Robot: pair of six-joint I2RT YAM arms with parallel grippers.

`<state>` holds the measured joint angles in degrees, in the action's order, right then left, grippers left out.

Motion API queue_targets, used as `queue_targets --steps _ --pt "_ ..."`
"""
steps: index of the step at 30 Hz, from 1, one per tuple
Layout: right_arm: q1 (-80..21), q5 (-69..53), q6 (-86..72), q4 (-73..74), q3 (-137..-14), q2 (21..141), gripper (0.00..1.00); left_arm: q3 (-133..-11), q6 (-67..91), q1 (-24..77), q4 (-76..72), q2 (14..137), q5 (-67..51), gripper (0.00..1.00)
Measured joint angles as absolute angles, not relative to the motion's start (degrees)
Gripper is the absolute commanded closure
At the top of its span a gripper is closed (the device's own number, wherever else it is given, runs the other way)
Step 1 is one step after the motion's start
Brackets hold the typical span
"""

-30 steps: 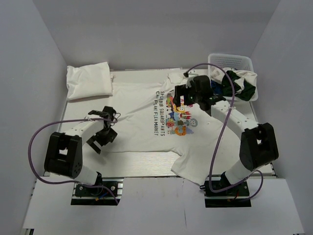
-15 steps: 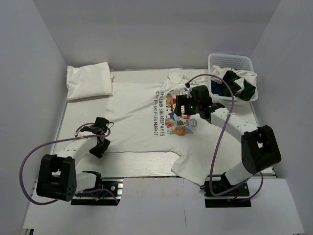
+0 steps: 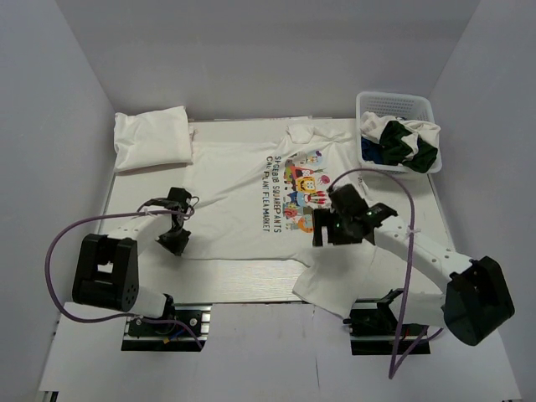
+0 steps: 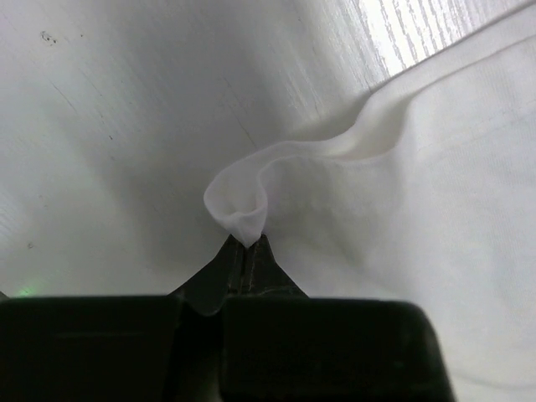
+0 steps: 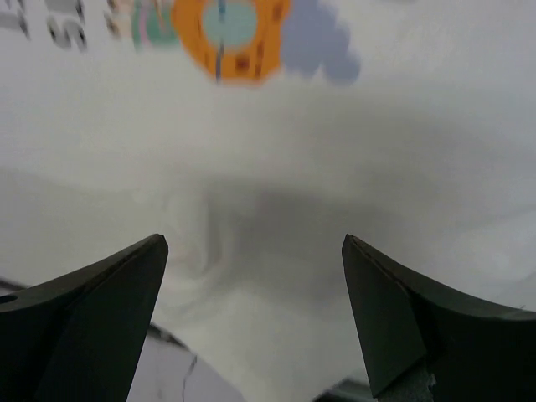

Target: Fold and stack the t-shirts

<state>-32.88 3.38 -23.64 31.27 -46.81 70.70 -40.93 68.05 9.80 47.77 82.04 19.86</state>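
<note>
My right gripper needs to move back and down next and close on the near sleeve's hem (image 3: 338, 311), because the near sleeve hangs over the front edge of the table.
A white t-shirt (image 3: 234, 205) with a colourful cartoon print (image 3: 303, 188) lies spread flat across the table, collar to the right. My left gripper (image 3: 177, 241) is at its near left hem corner. In the left wrist view that gripper (image 4: 247, 243) is shut, pinching a small raised fold of the white cloth (image 4: 243, 197). My right gripper (image 3: 318, 233) hovers open over the shirt just near of the print, by the near sleeve (image 3: 331, 280). Nothing lies between the fingers of the right gripper (image 5: 254, 243), only white cloth (image 5: 276, 310) below.
A folded white t-shirt (image 3: 152, 138) lies at the back left corner. A white lattice basket (image 3: 394, 102) at the back right holds crumpled dark green, white and blue shirts (image 3: 404, 142). The near sleeve hangs over the table's front edge.
My left gripper has closed on the shirt's near left hem corner. My right arm has swung from the far side of the print toward the near sleeve, still open.
</note>
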Motion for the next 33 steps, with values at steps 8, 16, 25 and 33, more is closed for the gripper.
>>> queue_targets --steps 8,16,25,33 --pt "-48.34 -1.89 -28.64 44.97 -41.58 70.19 0.1 -42.11 66.92 9.65 48.8 83.4 19.64 1.0" --pt "-57.01 -2.87 -34.76 48.05 -38.68 70.94 0.23 -41.65 66.46 9.1 48.03 81.67 19.49 1.0" --pt "-59.86 0.1 -37.1 48.42 -33.98 72.71 0.8 -39.9 66.57 9.1 46.7 79.31 19.29 1.0" --pt "-59.92 7.46 -40.01 49.67 -38.61 72.88 1.0 -39.33 66.7 8.91 47.27 78.15 18.83 1.0"
